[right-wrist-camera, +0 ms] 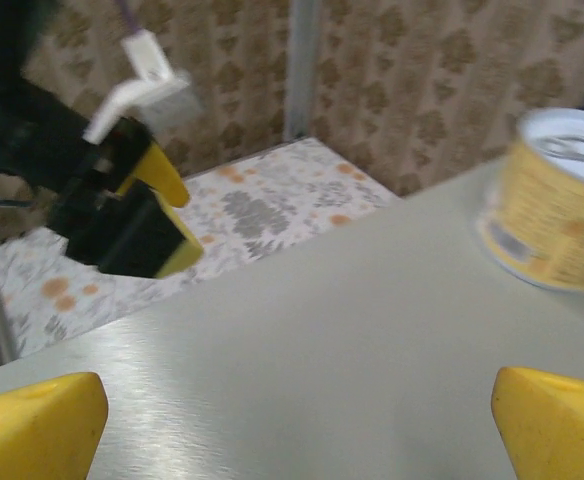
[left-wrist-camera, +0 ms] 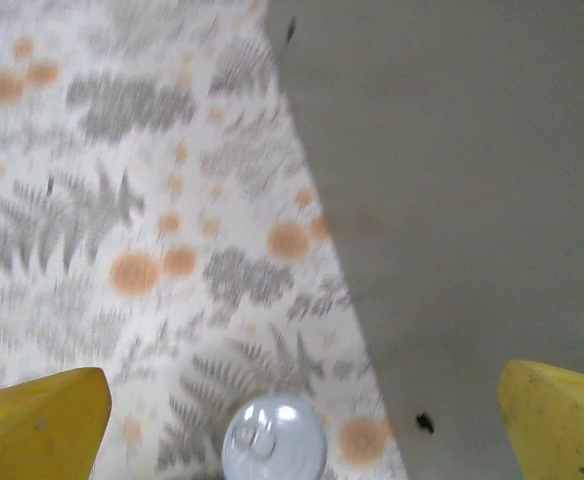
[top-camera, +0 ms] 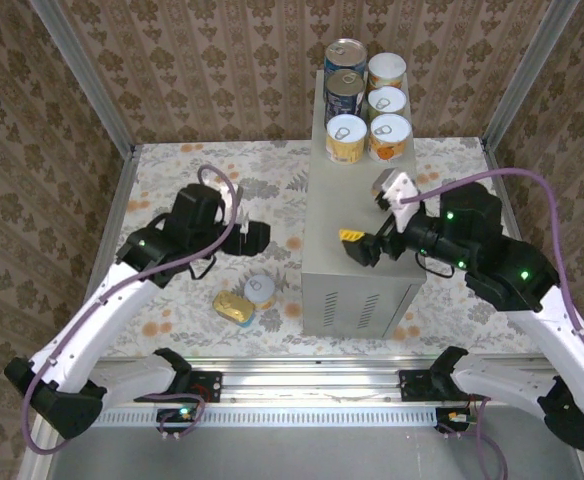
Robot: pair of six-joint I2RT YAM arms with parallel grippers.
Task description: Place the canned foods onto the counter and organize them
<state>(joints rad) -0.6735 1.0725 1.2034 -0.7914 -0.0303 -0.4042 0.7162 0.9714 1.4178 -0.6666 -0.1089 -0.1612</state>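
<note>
My left gripper is above the small can, which stands nearer my base. It needs to move down and back until its open fingers are on both sides of the small can's pale lid (top-camera: 259,285) (left-wrist-camera: 274,440).
Several cans stand in two rows at the far end of the counter (top-camera: 352,215): two blue-labelled ones (top-camera: 344,72) on the left, yellow ones (top-camera: 388,104) beside and in front of them. A small pale-lidded can (top-camera: 259,290) and a flat oblong yellow tin (top-camera: 233,306) lie on the floral floor left of the counter. My left gripper (top-camera: 253,238) hangs open above the floor; its wrist view shows the small can (left-wrist-camera: 274,441) low between its yellow fingertips (left-wrist-camera: 44,424). Over the counter's near half, my right gripper (top-camera: 358,247) is open and holds nothing. One yellow can (right-wrist-camera: 560,202) stands ahead on the right.
The counter's grey side wall (left-wrist-camera: 462,190) rises close on the right in the left wrist view. Patterned walls and metal posts (top-camera: 84,78) enclose the floral floor (top-camera: 172,185). The left gripper (right-wrist-camera: 132,212) shows beyond the counter's edge in the right wrist view.
</note>
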